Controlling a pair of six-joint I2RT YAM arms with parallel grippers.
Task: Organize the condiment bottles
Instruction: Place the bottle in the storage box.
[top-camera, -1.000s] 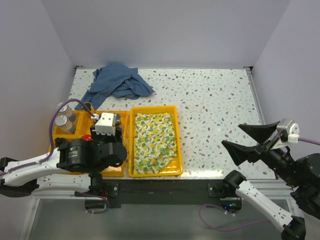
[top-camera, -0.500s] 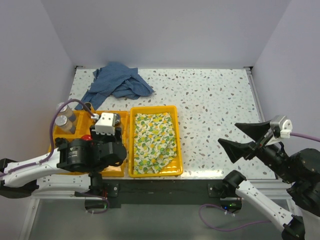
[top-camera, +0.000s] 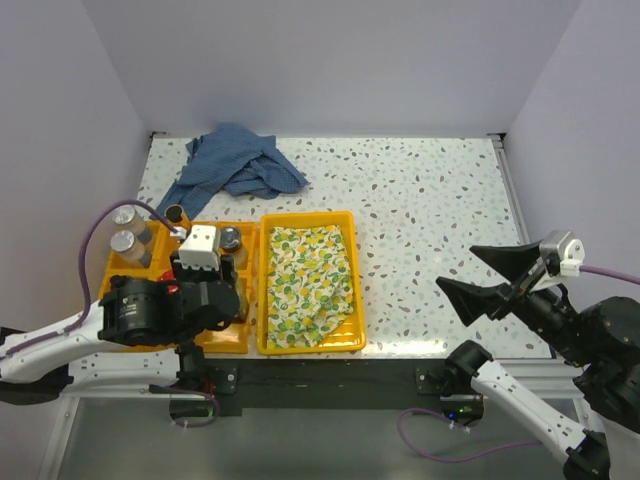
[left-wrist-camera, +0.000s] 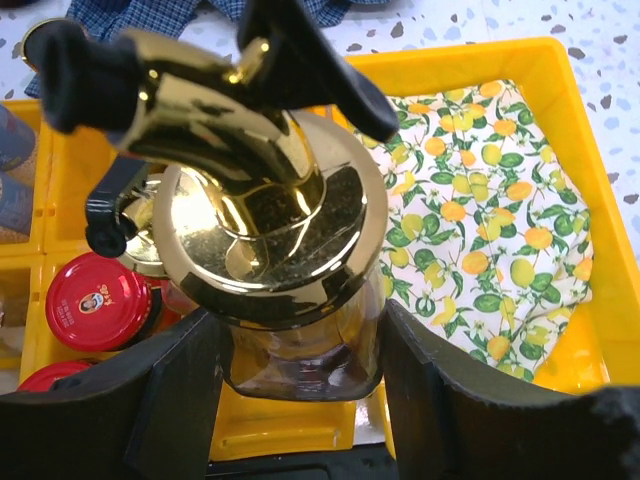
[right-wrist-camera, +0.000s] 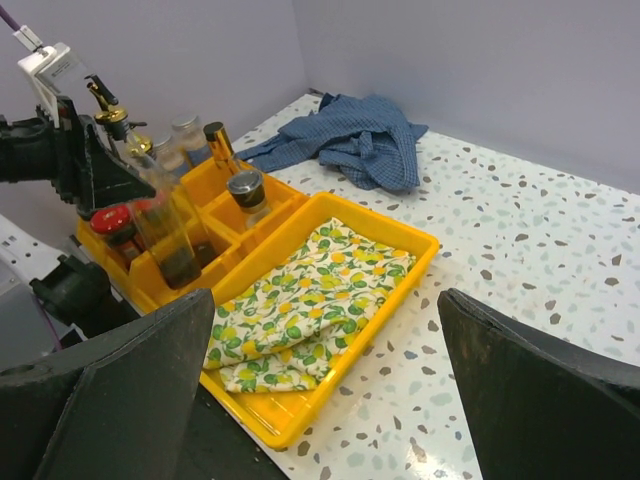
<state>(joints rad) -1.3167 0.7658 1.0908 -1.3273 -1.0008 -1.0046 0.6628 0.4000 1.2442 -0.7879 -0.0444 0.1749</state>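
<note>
The left gripper lowers the glass bottle into the tray section's near end (left-wrist-camera: 284, 422) beside the red-lidded jar (left-wrist-camera: 97, 302) next and releases it there, as the tray's bare yellow bottom shows open below.
A clear glass bottle with a gold pourer (left-wrist-camera: 270, 230) stands upright between the fingers of my left gripper (left-wrist-camera: 305, 395), which is shut on its body. It hangs over the divided yellow tray (top-camera: 225, 340); the right wrist view shows this bottle (right-wrist-camera: 165, 235) with dark liquid at its bottom. A red-lidded jar (left-wrist-camera: 97, 302) sits just left of it. Two grey-capped shakers (top-camera: 125, 228), a gold-topped bottle (right-wrist-camera: 220, 145) and a grey-capped jar (right-wrist-camera: 245, 190) fill the tray's far compartments. My right gripper (top-camera: 490, 280) hovers open at the table's near right, holding nothing.
A second yellow tray (top-camera: 350, 290) beside the divided one holds a lemon-print cloth (top-camera: 305, 280). A crumpled blue checked cloth (top-camera: 235, 165) lies at the back left. Walls close the table at the back and both sides.
My left gripper has shifted slightly left with the bottle still in it. The right gripper drifted a little left, then held still.
</note>
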